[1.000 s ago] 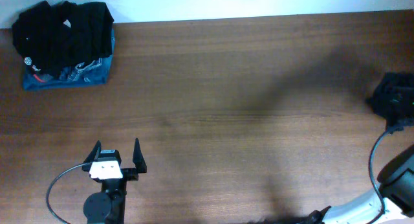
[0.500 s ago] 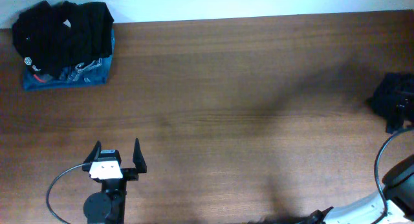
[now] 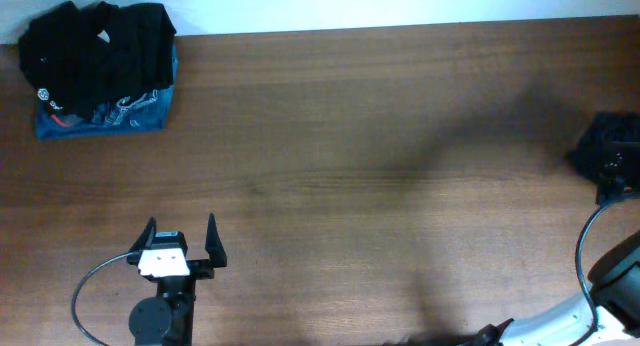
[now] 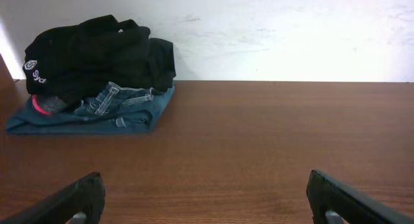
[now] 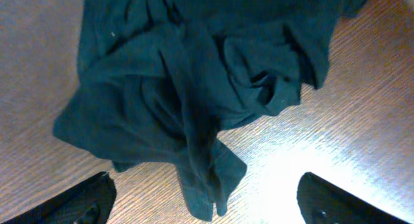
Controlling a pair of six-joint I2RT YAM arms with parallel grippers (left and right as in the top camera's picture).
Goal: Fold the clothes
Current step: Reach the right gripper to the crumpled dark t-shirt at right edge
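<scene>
The robot's open right gripper should move down onto the bunched fold trailing from the dark heap of clothes next, because that fold already points into the gap between its fingers.
The clothes (image 5: 194, 88) lie crumpled on the wooden table, a very dark, plain heap filling the upper part of the right wrist view. One loose fold (image 5: 210, 179) trails down toward the gap between my fingers. My right gripper (image 5: 207, 208) hovers over the heap, open, with nothing held. In the overhead view it is a black mass (image 3: 610, 151) at the table's right edge, and the clothes cannot be told apart from it there. My left gripper (image 3: 181, 236) (image 4: 207, 201) stands open near the front left over bare wood.
At the far left corner a black ribbed garment with a round white logo (image 3: 95, 46) (image 4: 97, 49) lies on a folded blue garment (image 3: 100, 121) (image 4: 97, 114). A white wall (image 4: 291, 30) backs the table. The right arm's cable (image 3: 580, 246) loops at the right edge.
The right arm's wrist and cable at the right edge have shifted slightly. The left arm and the pile at the far left have not moved.
</scene>
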